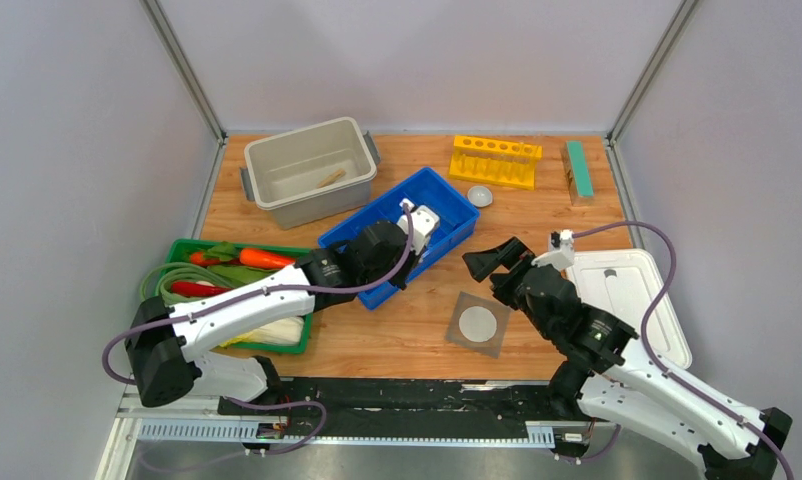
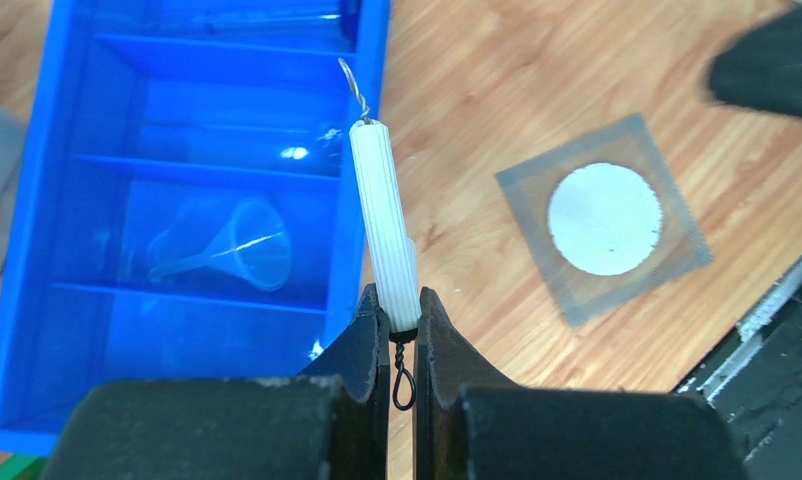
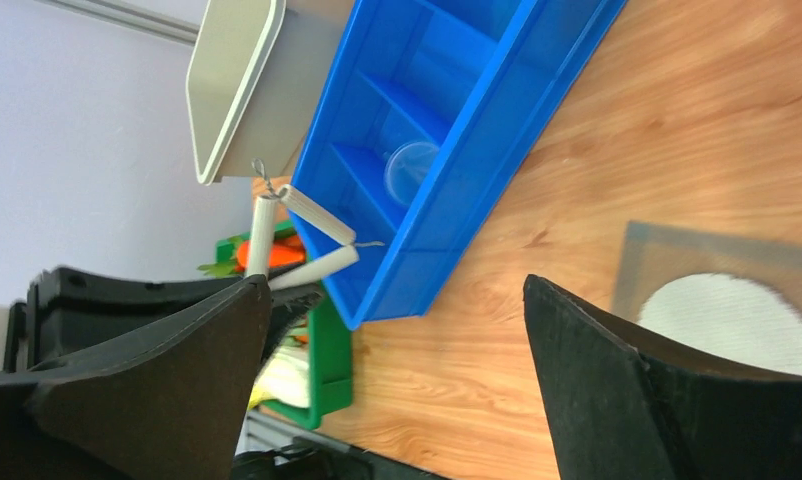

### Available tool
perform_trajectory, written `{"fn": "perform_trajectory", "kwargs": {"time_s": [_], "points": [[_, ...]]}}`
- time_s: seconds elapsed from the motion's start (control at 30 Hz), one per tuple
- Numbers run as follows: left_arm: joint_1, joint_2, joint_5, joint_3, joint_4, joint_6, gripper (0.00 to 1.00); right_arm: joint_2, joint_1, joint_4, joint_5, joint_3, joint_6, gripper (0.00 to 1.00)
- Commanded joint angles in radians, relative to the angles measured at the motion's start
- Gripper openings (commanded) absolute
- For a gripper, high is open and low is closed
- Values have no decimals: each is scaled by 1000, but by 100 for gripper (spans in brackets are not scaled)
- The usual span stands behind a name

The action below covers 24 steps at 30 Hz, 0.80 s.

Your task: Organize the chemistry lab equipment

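The grey tub [image 1: 312, 170] has free room on its bottom, so my left gripper should move outward and to the left in the top view and let go of the white triangle over the tub.
My left gripper [image 1: 411, 234] [image 2: 401, 312] is shut on one ribbed arm of the white triangle [image 1: 423, 221] [image 2: 384, 215] and holds it up over the right edge of the blue divided tray [image 1: 451, 203] [image 2: 209, 168]. The triangle also shows in the right wrist view [image 3: 303, 226]. A clear funnel [image 2: 239, 245] lies in one compartment of the tray. The grey square mesh with white disc [image 1: 478, 323] [image 2: 605, 218] [image 3: 729, 303] lies flat on the table. My right gripper [image 1: 496, 261] [image 3: 397, 300] is open and empty, above the table just up and right of the mesh. A clear round dish [image 1: 480, 196] lies behind the tray.
A grey tub [image 1: 307, 170] stands at the back left. A yellow tube rack [image 1: 495, 160] and a green block [image 1: 579, 170] are at the back right. The white lid [image 1: 627, 290] lies at the right. A green tray [image 1: 190, 247] of vegetables is at the left.
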Motion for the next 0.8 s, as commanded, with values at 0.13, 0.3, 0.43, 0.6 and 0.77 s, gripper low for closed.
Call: {"fn": "perform_trajectory", "kwargs": {"time_s": [0.13, 0.3, 0.43, 0.6, 0.77], "points": [[225, -59, 63, 107, -90, -18, 0, -176, 6, -158, 163, -49, -183, 100], [430, -13, 136, 231, -170, -24, 0, -265, 4, -134, 129, -93, -233, 100], [600, 30, 192, 328, -196, -22, 0, -310, 4, -168, 141, -87, -250, 100], [773, 148, 242, 418, -205, -22, 0, -357, 6, -209, 200, -58, -276, 100], [911, 312, 389, 506, -211, -50, 0, -388, 4, -205, 220, -43, -331, 100]]}}
